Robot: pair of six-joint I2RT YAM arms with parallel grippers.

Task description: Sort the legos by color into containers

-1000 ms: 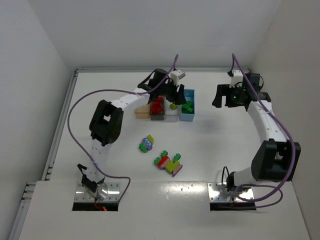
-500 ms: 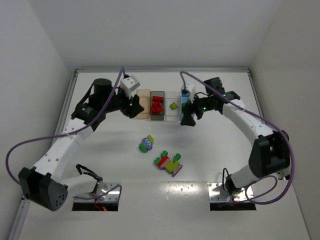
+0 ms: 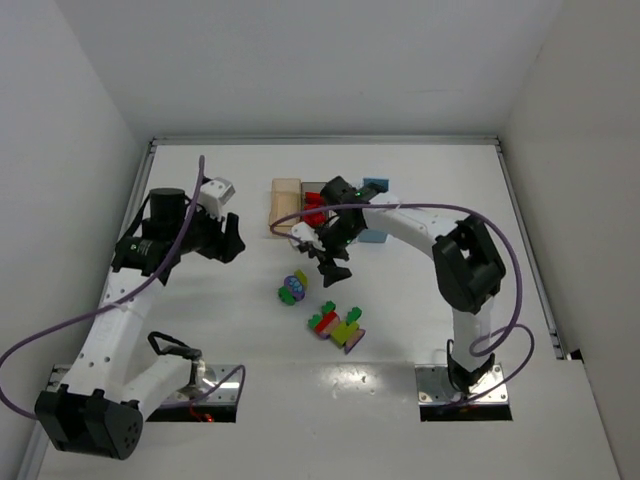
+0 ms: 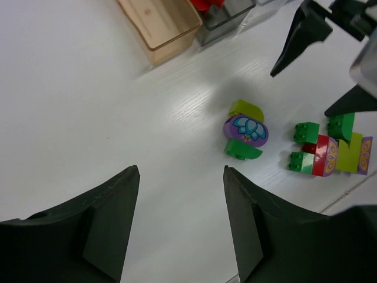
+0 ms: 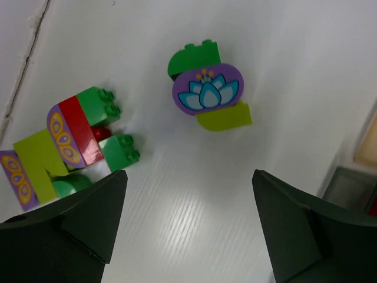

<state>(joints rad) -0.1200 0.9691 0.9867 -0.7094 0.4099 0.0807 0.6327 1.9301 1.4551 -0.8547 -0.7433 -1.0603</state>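
My right gripper lowers and shifts left in the top view over the purple brick (image 3: 294, 287) (image 5: 208, 89) next, as its rounded ends lie free for the fingers.
A small lego cluster (image 3: 293, 288) of green, purple and lime bricks lies mid-table. It also shows in the left wrist view (image 4: 244, 137) and the right wrist view (image 5: 206, 91). A larger green, red, purple and lime cluster (image 3: 338, 325) lies nearer the bases and shows in both wrist views (image 4: 330, 154) (image 5: 65, 147). The tan bin (image 3: 285, 207) and the dark grey bin (image 3: 312, 212) holding red bricks stand at the back; the blue bin (image 3: 375, 187) is partly hidden. My right gripper (image 3: 333, 266) (image 5: 189, 174) hangs open just right of the small cluster. My left gripper (image 3: 230, 243) (image 4: 180, 171) is open and empty, left of the bins.
My right arm crosses over the bin row and hides the clear bin. White walls close the table on the left, back and right. In the left wrist view the right gripper's fingers (image 4: 300, 35) show above the clusters.
My right arm swung left from the right side, over the bins, down to the small cluster. My left arm drew back from the bins to the left. Both clusters stayed put.
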